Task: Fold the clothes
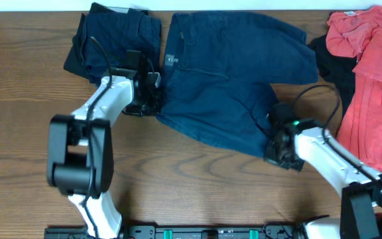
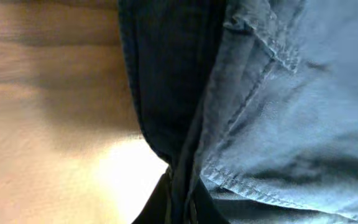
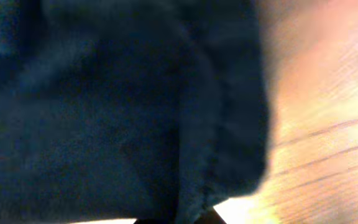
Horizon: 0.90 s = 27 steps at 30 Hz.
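Next, my left gripper needs to carry the pinched waist edge of the trousers up, then outward and down over the trousers' waist end (image 1: 183, 77) and release it, since they still lie spread out.
A pair of blue trousers (image 1: 231, 79) lies spread out in the middle of the table, waist to the left and leg hem at the lower right. My left gripper (image 1: 152, 93) is at the waist edge. In the left wrist view its fingers (image 2: 179, 208) are shut on a pinched fold of the blue trousers (image 2: 278, 112). My right gripper (image 1: 278, 143) is at the lower right hem corner. In the right wrist view the dark trouser cloth (image 3: 117, 106) fills the left and middle, with bare wooden table at the right, and the hem runs down between the fingertips (image 3: 191, 214), which are shut on it.
A folded dark navy garment (image 1: 111, 36) lies at the back left, next to the left gripper. A red garment (image 1: 370, 79) lies over a black one (image 1: 330, 60) at the right edge. Bare wooden table (image 1: 197, 186) shows in front.
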### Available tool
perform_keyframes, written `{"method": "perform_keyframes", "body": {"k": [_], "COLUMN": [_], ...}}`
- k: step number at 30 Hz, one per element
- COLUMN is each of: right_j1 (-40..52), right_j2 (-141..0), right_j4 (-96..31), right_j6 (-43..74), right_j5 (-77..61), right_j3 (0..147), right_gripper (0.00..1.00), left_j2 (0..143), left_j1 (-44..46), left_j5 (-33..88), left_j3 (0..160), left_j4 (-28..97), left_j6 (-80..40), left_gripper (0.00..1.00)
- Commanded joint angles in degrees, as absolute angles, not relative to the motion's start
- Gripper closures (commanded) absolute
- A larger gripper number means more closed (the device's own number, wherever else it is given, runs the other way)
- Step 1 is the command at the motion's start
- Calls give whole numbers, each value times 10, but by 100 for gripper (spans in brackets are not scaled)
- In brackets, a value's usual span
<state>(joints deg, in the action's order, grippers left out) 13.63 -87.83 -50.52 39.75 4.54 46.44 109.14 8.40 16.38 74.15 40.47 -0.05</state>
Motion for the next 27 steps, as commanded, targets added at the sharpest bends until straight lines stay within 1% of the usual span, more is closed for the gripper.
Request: {"method": "perform_keyframes", "body": {"k": [1,8,14,22,27], "right_j1": [85,-25,-86,-109,-109], "right_j2": [-843,-789,-747,-671,-595], "right_j4": [-527,-564,-582,-639,-680], "right_j6": [321,253,206,190,181], "right_j5": [80,68,27,19,10], "right_j3": [527,648,714,743,748], "right_gripper": [99,99,99,99,99], "left_j2": [995,898,879,869,841], "left_j1": [79,100,166,246,279], "left_j5": [136,137,136,123,124], "left_j3": [743,743,743,743,743], "left_j4": [413,466,490,518,568], "left_j6": [-50,-141,-149,-200,-264], "left_gripper": [94,94,94,94,94]}}
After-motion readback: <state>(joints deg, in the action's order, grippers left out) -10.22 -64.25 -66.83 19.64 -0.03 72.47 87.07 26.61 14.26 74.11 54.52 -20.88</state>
